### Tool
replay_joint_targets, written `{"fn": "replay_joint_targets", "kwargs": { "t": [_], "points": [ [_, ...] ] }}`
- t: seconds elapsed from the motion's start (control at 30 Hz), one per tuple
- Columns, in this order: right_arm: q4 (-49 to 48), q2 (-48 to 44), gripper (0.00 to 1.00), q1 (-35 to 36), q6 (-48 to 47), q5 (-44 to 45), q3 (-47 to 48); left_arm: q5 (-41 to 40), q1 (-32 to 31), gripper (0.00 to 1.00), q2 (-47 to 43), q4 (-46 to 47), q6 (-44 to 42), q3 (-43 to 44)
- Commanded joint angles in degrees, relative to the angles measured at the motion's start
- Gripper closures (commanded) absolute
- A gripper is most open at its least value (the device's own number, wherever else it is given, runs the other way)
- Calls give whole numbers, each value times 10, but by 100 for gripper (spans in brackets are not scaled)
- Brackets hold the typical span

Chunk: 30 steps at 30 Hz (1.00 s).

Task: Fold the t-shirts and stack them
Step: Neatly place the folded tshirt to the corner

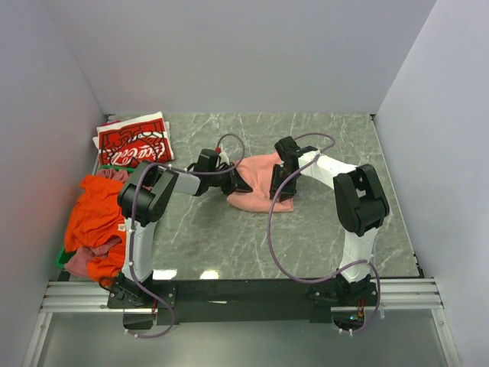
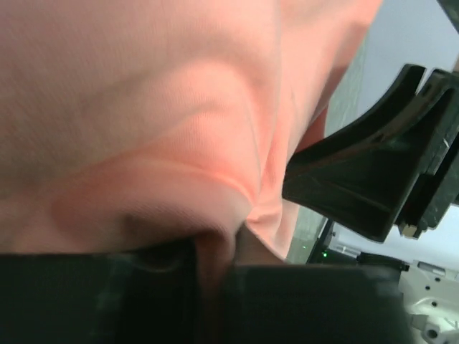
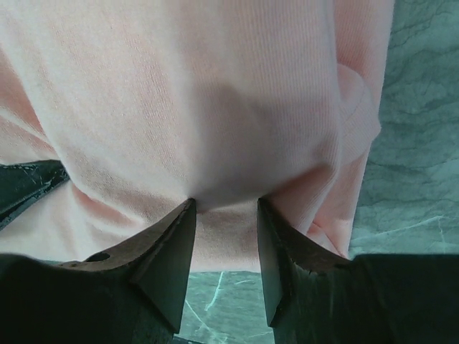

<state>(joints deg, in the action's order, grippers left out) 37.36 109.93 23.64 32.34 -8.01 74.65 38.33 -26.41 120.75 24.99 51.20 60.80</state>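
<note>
The red Coca-Cola tee [image 1: 134,141] lies folded, so I will swing my left gripper outward and to the left in the top view, letting go of the pink shirt over it.
The salmon-pink t-shirt [image 1: 258,177] lies bunched at mid-table. My left gripper [image 1: 239,183] is at its left edge, shut on a pinched fold of the pink cloth [image 2: 179,143]; the jaws [image 2: 219,252] meet on the fabric. My right gripper [image 1: 281,191] is at the shirt's right side, jaws apart, fingertips [image 3: 188,215] against the pink cloth [image 3: 215,107], with bare table showing between them. The red Coca-Cola tee [image 1: 134,141] lies folded at the far left. The orange tee [image 1: 95,214] and mauve tee [image 1: 82,261] are heaped at the left.
The green crate [image 1: 60,260] is mostly buried under the orange and mauve tees by the left wall. The right gripper's black finger [image 2: 358,179] shows close by in the left wrist view. Grey walls enclose the marble table [image 1: 306,237].
</note>
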Motion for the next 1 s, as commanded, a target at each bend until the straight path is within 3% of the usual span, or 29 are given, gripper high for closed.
{"fn": "replay_joint_targets", "kwargs": {
  "t": [0.0, 0.17, 0.47, 0.7, 0.97],
  "points": [
    [12, 15, 53, -2, 4, -5, 26, -82, -12, 98, 32, -184, -78, 44],
    [33, 13, 52, -2, -6, 0, 48, -156, 7, 100, 36, -376, -166, 143],
    [84, -17, 46, -3, -21, 31, 80, -284, 82, 100, 108, -710, -357, 438],
    [84, -38, 46, -3, -13, 21, 62, -405, 120, 100, 95, -743, -427, 536],
    [80, -43, 46, -4, -10, 10, 50, -443, 150, 100, 98, -780, -459, 616]
  ]
}}
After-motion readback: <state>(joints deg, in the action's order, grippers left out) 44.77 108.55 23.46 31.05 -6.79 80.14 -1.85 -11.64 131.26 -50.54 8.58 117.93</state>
